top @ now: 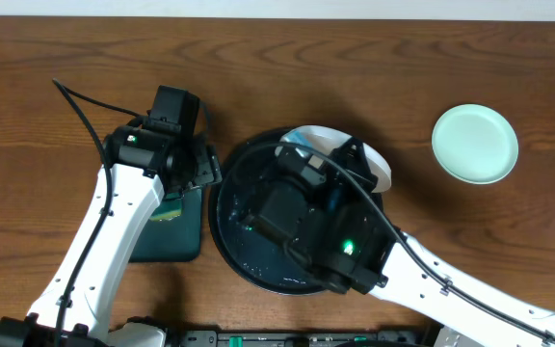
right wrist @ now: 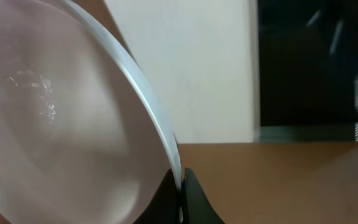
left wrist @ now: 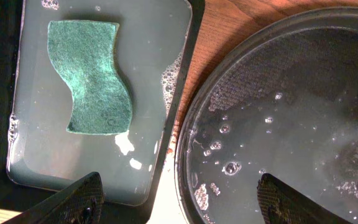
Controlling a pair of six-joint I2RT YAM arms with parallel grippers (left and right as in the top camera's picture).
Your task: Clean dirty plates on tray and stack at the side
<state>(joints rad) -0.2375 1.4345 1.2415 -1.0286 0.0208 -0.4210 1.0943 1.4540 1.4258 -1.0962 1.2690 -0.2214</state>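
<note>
The lone mint plate [top: 475, 144] is to the right of my right gripper in the overhead view, so I will swing over it, lower the white plate [top: 374, 164] flat and let go.
My right gripper [right wrist: 180, 183] is shut on the rim of a white plate [right wrist: 61, 124] and holds it tilted on edge. In the overhead view that plate [top: 374, 164] is above the far right part of the large round black tray [top: 227, 226], with the right gripper [top: 348, 159] on it. The tray is wet with bubbles in the left wrist view [left wrist: 278, 124]. A pale mint plate [top: 475, 143] lies alone on the bare wood tabletop at the right. My left gripper [left wrist: 182, 202] is open and empty over the gap between the two trays. A third plate is hidden.
A dark-green rectangular tray [left wrist: 148, 124] holding shallow soapy water and a green sponge [left wrist: 95, 78] lies left of the round tray; it also shows in the overhead view [top: 176, 236]. My right arm covers most of the round tray.
</note>
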